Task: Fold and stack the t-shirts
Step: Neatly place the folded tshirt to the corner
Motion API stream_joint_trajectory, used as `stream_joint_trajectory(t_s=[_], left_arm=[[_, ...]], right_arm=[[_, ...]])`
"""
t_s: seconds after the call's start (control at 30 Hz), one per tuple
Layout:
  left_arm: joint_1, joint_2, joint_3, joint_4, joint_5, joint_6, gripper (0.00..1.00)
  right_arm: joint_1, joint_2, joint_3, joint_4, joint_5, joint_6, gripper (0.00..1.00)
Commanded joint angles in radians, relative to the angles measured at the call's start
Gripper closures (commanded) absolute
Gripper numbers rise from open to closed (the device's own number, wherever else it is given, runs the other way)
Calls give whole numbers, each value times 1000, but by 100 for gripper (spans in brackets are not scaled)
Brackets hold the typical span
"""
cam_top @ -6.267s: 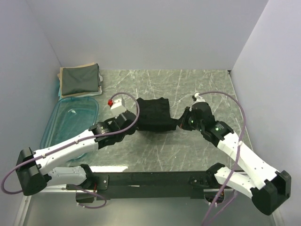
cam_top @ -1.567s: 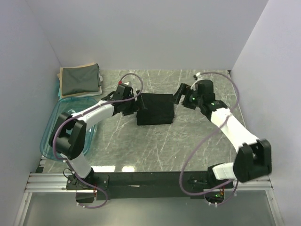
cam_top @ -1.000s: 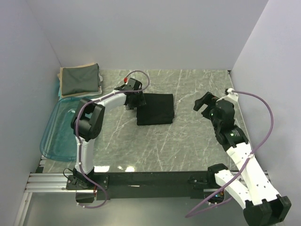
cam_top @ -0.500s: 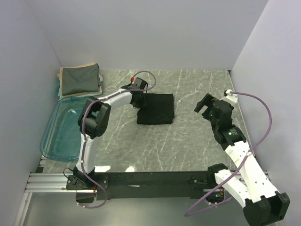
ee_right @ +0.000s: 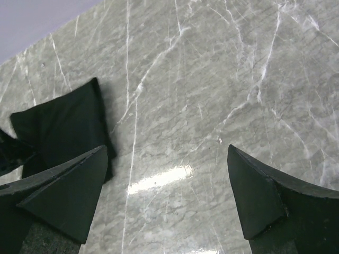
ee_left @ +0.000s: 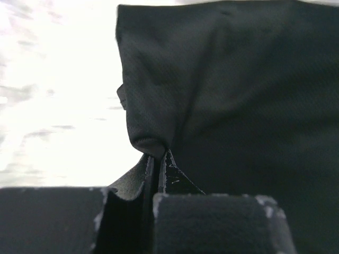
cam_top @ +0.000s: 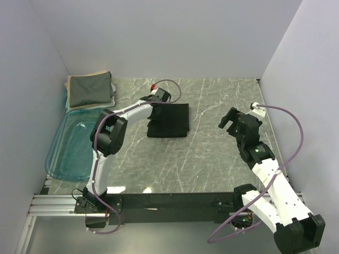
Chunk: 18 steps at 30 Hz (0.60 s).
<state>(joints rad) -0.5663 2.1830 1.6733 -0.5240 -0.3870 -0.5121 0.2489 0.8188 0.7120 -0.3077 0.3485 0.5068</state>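
Note:
My left gripper will next lift the folded black t-shirt over the grey-green t-shirt (cam_top: 90, 89), lower and release it, since the grey-green one is to its left in the top view.
A folded black t-shirt (cam_top: 169, 120) lies on the marble table at mid-left. My left gripper (cam_top: 157, 107) is at its far-left edge, and in the left wrist view the left gripper (ee_left: 159, 160) is shut on a pinched fold of the black cloth (ee_left: 238, 95). The right gripper (cam_top: 228, 119) hovers open to the right of the shirt, well apart from it. In the right wrist view the right gripper (ee_right: 167, 151) has only bare marble between its fingers, and the black shirt (ee_right: 63, 127) shows at the left. A folded dark grey-green t-shirt (cam_top: 90, 89) sits on a beige one (cam_top: 104, 103) in the far-left corner.
A clear blue plastic tub (cam_top: 66, 151) lies along the left wall, just in front of the stack. Grey walls close in the table (cam_top: 212, 159) on the left, back and right. The black rail holding the arm bases (cam_top: 169, 201) runs along the near edge.
The left gripper has shut on the black shirt's far-left edge, and the shirt has slid a little left and away. The right arm has moved to the right and opened.

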Motion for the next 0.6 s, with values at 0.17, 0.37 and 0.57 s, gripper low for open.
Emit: stream_joint_trajectory(t_s=[0.17, 0.37, 0.57], left_arm=[[19, -158, -86, 168, -439, 345, 99], [127, -167, -53, 263, -486, 547, 99], [218, -216, -69, 405, -435, 774, 99]], right_arm=[[-5, 36, -5, 74, -11, -21, 1], [-3, 62, 0, 74, -25, -28, 2], [-7, 66, -3, 82, -19, -34, 2]])
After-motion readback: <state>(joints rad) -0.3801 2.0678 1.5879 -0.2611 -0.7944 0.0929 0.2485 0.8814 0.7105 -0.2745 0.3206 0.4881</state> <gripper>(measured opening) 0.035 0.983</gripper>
